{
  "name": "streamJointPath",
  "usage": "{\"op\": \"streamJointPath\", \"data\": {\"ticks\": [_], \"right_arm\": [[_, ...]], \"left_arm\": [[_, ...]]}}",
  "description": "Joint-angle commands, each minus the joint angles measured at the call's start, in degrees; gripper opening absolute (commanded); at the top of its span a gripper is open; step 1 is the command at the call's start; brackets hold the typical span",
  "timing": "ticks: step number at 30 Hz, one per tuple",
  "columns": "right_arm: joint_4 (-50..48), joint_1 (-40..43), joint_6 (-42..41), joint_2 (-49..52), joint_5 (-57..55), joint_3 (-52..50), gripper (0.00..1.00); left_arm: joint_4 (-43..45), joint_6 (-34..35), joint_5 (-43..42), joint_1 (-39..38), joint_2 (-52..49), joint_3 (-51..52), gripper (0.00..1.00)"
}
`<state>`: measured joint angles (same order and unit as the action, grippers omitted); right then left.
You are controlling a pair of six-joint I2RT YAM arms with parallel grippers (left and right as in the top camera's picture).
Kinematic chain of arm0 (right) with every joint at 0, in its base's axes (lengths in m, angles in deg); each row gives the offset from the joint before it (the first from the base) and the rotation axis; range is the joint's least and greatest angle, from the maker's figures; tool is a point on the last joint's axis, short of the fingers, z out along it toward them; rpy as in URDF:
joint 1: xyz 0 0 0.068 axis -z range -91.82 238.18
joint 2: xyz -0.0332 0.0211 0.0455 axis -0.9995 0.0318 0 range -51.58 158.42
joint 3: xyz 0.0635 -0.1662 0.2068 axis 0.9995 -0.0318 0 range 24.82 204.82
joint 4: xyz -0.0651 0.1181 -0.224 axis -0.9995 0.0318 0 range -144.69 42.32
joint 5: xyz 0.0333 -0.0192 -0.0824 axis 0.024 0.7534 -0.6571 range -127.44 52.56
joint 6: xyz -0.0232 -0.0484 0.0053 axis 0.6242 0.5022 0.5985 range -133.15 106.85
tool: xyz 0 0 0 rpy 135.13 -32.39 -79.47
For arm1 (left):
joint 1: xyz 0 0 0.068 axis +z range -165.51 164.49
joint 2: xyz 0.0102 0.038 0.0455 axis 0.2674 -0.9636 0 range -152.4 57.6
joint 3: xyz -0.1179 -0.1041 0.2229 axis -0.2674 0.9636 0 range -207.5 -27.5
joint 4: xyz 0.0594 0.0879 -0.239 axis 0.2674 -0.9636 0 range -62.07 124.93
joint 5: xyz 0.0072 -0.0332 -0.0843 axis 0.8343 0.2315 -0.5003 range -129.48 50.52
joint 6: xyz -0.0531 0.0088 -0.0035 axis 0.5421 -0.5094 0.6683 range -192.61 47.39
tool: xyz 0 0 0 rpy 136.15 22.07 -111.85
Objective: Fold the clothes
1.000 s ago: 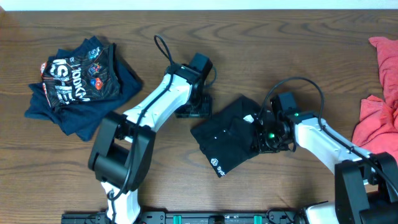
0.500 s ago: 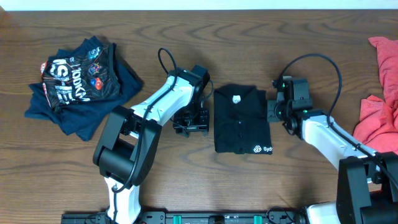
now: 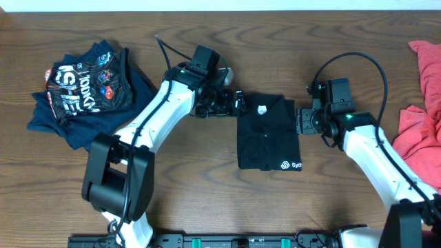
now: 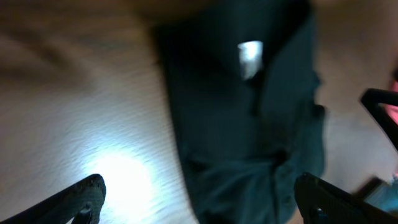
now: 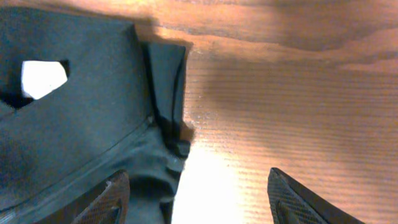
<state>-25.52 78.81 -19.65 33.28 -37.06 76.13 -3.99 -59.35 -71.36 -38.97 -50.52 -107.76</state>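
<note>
My left gripper needs to go down next, toward the white neck label, and onto the black T-shirt's far corner (image 3: 249,99) (image 4: 171,38).
A black T-shirt (image 3: 268,132) lies folded into a neat rectangle on the table, white neck label at its top and a small white logo at its lower right corner. My left gripper (image 3: 231,103) hovers at the shirt's upper left corner, open, nothing between its fingers; its wrist view shows the dark shirt (image 4: 249,118) blurred below. My right gripper (image 3: 302,122) stands open at the shirt's right edge, holding nothing. In the right wrist view the shirt's folded edge (image 5: 93,124) lies under the left fingertip (image 5: 106,199).
A crumpled navy printed garment (image 3: 86,89) lies at the far left. Coral-red clothes (image 3: 422,110) sit heaped at the right edge. Bare wooden table (image 3: 207,193) spreads in front of the shirt.
The black shirt went from a skewed bundle to a flat, squared rectangle. Both grippers let go and opened; the left one moved up to the shirt's top left corner.
</note>
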Motion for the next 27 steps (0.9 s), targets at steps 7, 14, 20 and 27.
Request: {"op": "streamJointPath", "data": {"ticks": [7,14,20,27], "right_arm": [[5.05,0.33,0.39,-1.55,-0.61,1.31,0.7],[6.29,0.81,0.39,-1.57,-0.61,1.31,0.69],[6.43,1.05,0.39,-1.62,-0.61,1.33,0.69],[7.3,1.73,0.42,-1.88,-0.66,1.33,0.68]], "left_arm": [[5.03,-4.63,-8.33,0.0,-9.46,0.02,0.98],[14.34,-4.61,-16.98,-1.44,-14.93,0.02,0.98],[18.16,-4.5,-17.4,-4.63,-16.48,0.02,0.76],[23.39,-4.48,-17.09,-4.42,-15.63,0.0,0.07]]}}
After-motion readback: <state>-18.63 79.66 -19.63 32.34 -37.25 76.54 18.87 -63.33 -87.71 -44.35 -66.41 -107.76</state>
